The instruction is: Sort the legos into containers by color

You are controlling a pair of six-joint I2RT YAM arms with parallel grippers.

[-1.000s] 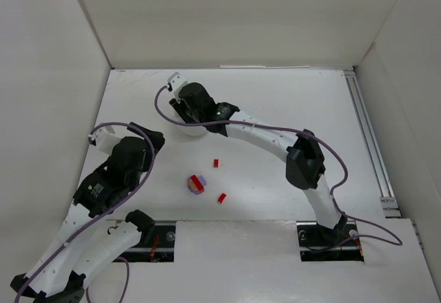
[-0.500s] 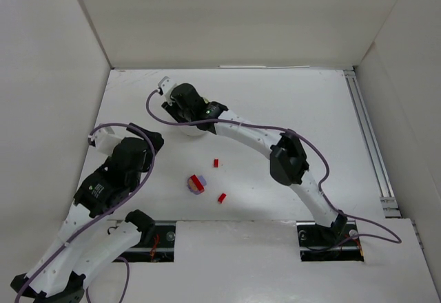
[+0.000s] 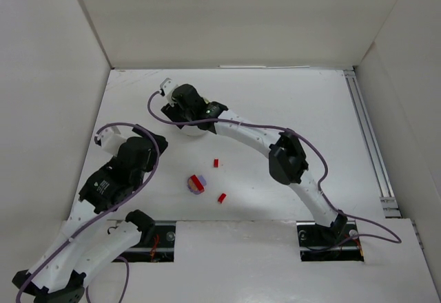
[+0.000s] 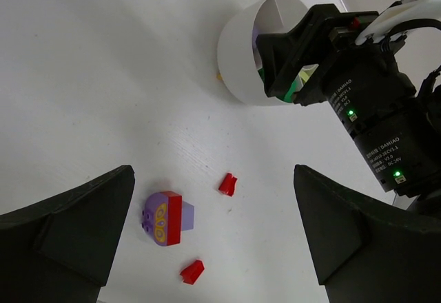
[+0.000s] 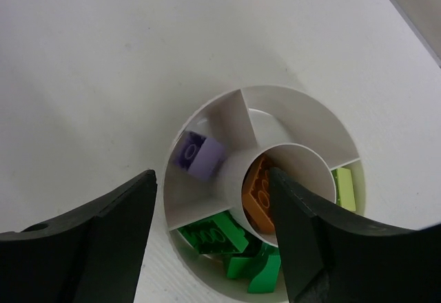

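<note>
The lavender-and-red piece (image 3: 196, 183) (image 4: 165, 218) lies below the left gripper and to its right in the top view, so the gripper will move back and down over that piece.
The round white tub (image 3: 196, 132) stands at the back left. My right gripper (image 3: 186, 116) hangs open and empty right above it. In the right wrist view (image 5: 213, 244) the tub's rim (image 5: 275, 91) frames a lavender brick (image 5: 200, 155), green bricks (image 5: 224, 237), a pale yellow-green brick (image 5: 344, 187) and an orange brick (image 5: 256, 194) in the central cylinder. On the table lie a lavender-and-red piece (image 3: 196, 183) (image 4: 165, 218) and two small red bricks (image 3: 216, 162) (image 3: 222, 197) (image 4: 227, 184) (image 4: 192, 271). My left gripper (image 3: 148, 144) (image 4: 213, 248) is open and empty, above and left of them.
White walls enclose the table on the left, back and right. A metal rail (image 3: 368, 144) runs along the right side. The right arm (image 3: 289, 158) stretches across the middle of the table. A tiny yellowish speck (image 4: 219, 77) lies beside the tub.
My right gripper has moved a little left, over the tub, and down. My left arm has shifted slightly. The loose bricks have not moved.
</note>
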